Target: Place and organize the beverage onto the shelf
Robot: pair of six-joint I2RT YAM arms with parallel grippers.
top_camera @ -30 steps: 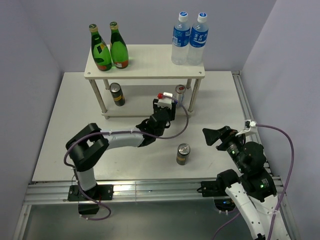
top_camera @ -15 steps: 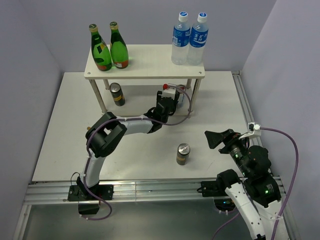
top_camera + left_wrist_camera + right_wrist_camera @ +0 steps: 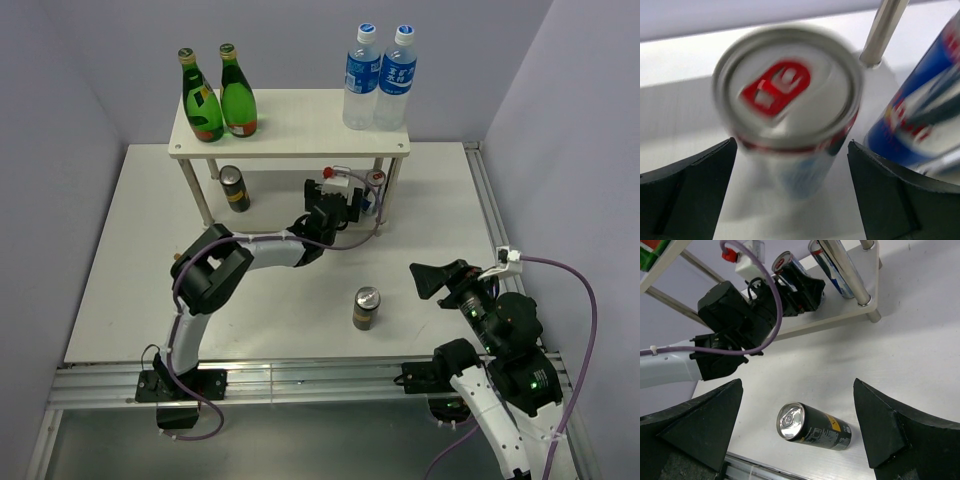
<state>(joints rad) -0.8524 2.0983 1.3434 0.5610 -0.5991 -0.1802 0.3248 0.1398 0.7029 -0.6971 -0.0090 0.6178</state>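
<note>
One black can is still standing on the tabletop, so my left gripper will pull back from under the shelf (image 3: 290, 128) and close around the sides of that can, well below its lid.
My left gripper (image 3: 345, 205) reaches under the shelf (image 3: 290, 128) and is open. A slim silver can (image 3: 790, 102) with a red tab stands between its fingers (image 3: 687, 192) on the lower tier, with a gap on both sides. A second silver can (image 3: 920, 117) stands just to its right. Two green bottles (image 3: 220, 98) stand on the top board at the left, and a black can (image 3: 234, 187) stands below them. Another black can (image 3: 815, 427) stands on the table to the left of my open right gripper (image 3: 797, 426).
Two clear water bottles (image 3: 379, 78) with blue labels stand on the top board's right end. A shelf leg (image 3: 883, 30) rises just behind the silver cans. The left arm's purple cable (image 3: 767, 300) loops near the lower tier.
The left gripper carried the silver can in under the shelf, then opened and let it go on the lower tier. The right arm shifted slightly.
</note>
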